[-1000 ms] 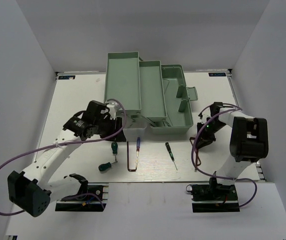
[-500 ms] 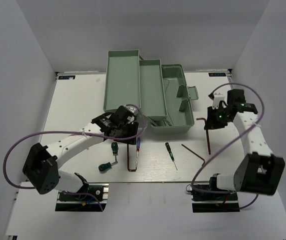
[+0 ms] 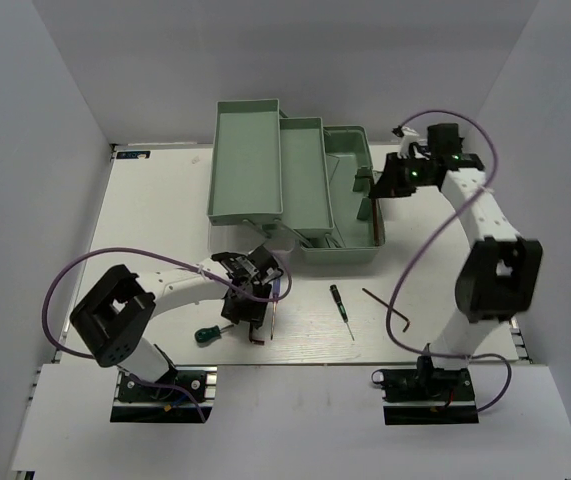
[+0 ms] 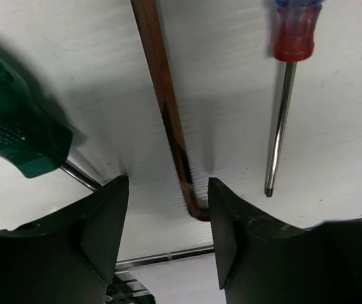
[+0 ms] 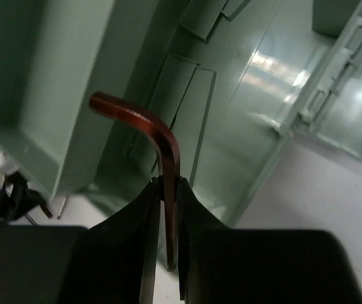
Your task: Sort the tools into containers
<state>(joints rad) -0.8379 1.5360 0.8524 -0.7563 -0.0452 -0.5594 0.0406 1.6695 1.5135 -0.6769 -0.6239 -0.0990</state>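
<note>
My left gripper should ease toward its finger by the blue-handled screwdriver, as the bend is nearer that finger, and close on the hex key's shaft.
The mint-green toolbox (image 3: 248, 108) stands open at the back, trays folded out. My left gripper (image 3: 253, 312) is open, low over the table, its jaws either side of the bend of a reddish-brown hex key (image 4: 167, 114). A green screwdriver handle (image 4: 17, 136) lies to its left and the blue-handled screwdriver (image 4: 291, 38) to its right. My right gripper (image 5: 167, 190) is shut on another reddish-brown hex key (image 5: 168, 149), held over the toolbox's base compartment (image 5: 266, 133). A green screwdriver (image 3: 208, 333), the thin dark screwdriver (image 3: 341, 308) and a dark hex key (image 3: 390, 306) lie on the table.
The toolbox's folded-down lid and handle (image 3: 368, 180) sit just under my right gripper (image 3: 375, 188). Grey walls close in the table on three sides. Purple cables loop beside both arms. The arm bases (image 3: 160, 398) are at the near edge.
My right arm lifted a reddish-brown hex key off the table's right side and carried it back over the toolbox base. My left arm came down from the toolbox to the tools.
</note>
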